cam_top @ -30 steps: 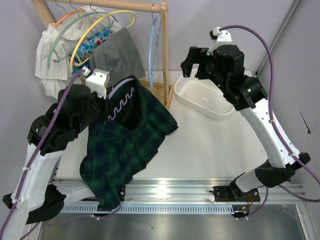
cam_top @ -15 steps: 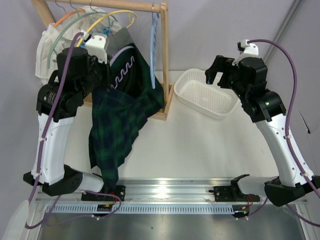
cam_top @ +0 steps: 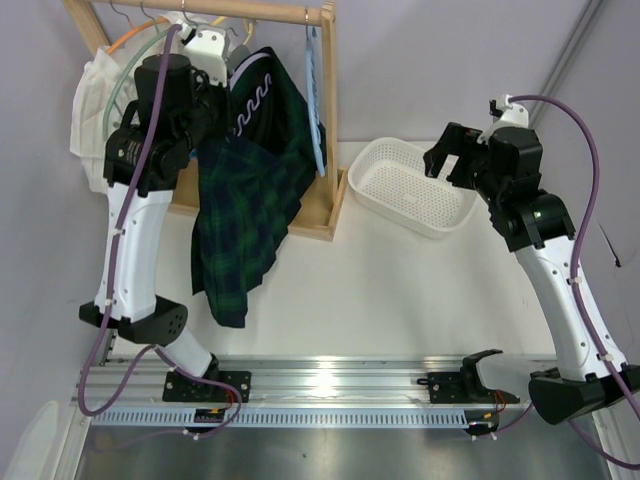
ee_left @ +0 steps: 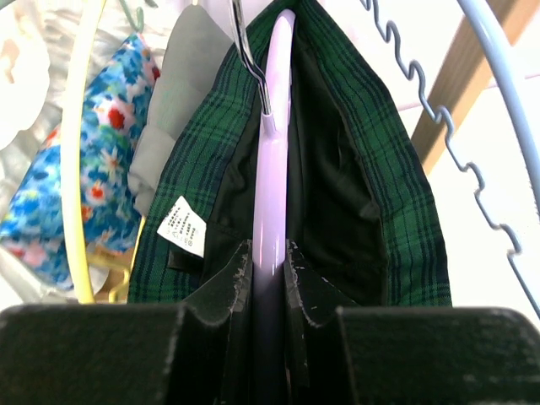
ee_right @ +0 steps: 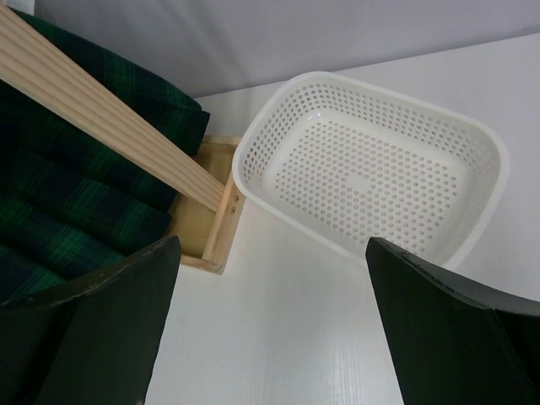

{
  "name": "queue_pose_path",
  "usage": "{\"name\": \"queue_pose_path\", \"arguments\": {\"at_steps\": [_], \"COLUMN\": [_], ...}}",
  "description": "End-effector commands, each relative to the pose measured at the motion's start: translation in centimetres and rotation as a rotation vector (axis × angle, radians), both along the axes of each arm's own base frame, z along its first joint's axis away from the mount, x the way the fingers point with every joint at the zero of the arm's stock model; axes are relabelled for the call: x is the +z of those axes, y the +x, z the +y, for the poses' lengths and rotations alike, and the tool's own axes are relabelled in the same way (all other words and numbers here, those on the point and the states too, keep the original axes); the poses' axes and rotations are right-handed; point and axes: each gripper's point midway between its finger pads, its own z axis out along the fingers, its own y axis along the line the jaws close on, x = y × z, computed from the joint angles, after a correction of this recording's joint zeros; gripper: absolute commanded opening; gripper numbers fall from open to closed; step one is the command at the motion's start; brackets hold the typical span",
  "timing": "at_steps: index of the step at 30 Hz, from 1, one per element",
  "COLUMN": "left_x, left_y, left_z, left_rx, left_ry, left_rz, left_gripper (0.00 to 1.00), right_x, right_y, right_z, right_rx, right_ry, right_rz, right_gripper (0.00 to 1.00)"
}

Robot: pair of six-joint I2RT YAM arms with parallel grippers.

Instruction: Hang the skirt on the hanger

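The top bar's part (cam_top: 268, 12) next to the light blue hanger is bare. I need to move my left gripper outward, put the lavender hanger's hook over it and let go of the hanger.
The dark green plaid skirt (cam_top: 245, 220) hangs draped over the lavender hanger (cam_top: 255, 100), high up by the wooden rack's top rail (cam_top: 270, 13). My left gripper (ee_left: 268, 261) is shut on the hanger (ee_left: 272, 160), whose arm runs straight up between the fingers. The skirt's waistband (ee_left: 396, 194) wraps both sides of it, white label (ee_left: 182, 225) showing. The hanger's metal hook (ee_left: 250, 63) points up; whether it sits on the rail is hidden. My right gripper (ee_right: 270, 321) is open and holds nothing, above the table beside the basket (ee_right: 371, 169).
The wooden rack (cam_top: 330, 110) also carries a light blue hanger (cam_top: 316, 100), a yellow hanger (ee_left: 74, 169), a grey garment (ee_left: 181, 93), a floral one (ee_left: 51, 194) and a white ruffled one (cam_top: 95, 110). A white perforated basket (cam_top: 415, 185) stands right of the rack.
The left arm has raised the hanger and skirt higher, up and back to the rack's rail. The right arm has drawn back to the right, still open.
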Motion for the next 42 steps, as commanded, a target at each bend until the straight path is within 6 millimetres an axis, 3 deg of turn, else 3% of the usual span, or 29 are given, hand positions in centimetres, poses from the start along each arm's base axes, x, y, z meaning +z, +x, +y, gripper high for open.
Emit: {"name": "queue_pose_path", "arguments": {"at_steps": [1, 13, 18, 25, 36, 42], "left_x": [8.3, 11.7, 10.1, 10.2, 8.3, 7.3], "left_y": [0.3, 2.8, 4.7, 7.0, 10.2, 11.4], "left_z": [0.6, -0.8, -1.9, -1.2, -0.8, -0.7], "left_rx": [-0.006, -0.048, -0.069, 0.004, 0.027, 0.022], "left_ry": [-0.101, -0.160, -0.161, -0.140, -0.112, -0.071], "left_rz": [-0.282, -0.427, -0.390, -0.430, -0.413, -0.400], "left_gripper": [0.00, 0.00, 0.00, 0.00, 0.00, 0.00], "right_x": [1.3, -3.3, -4.2, -4.7, -5.8, -5.3], "right_y": [-0.3, -1.0, -1.3, -1.1, -0.9, -0.6], "right_z": [0.3, 0.6, 0.8, 0.9, 1.1, 1.6], "right_rx": [0.018, 0.013, 0.019, 0.019, 0.016, 0.034], "right_ry": [0.044, 0.084, 0.093, 0.091, 0.095, 0.117], "right_rz": [-0.052, 0.039, 0.063, 0.075, 0.112, 0.096], "right_gripper": [0.99, 0.99, 0.99, 0.99, 0.99, 0.99]}}
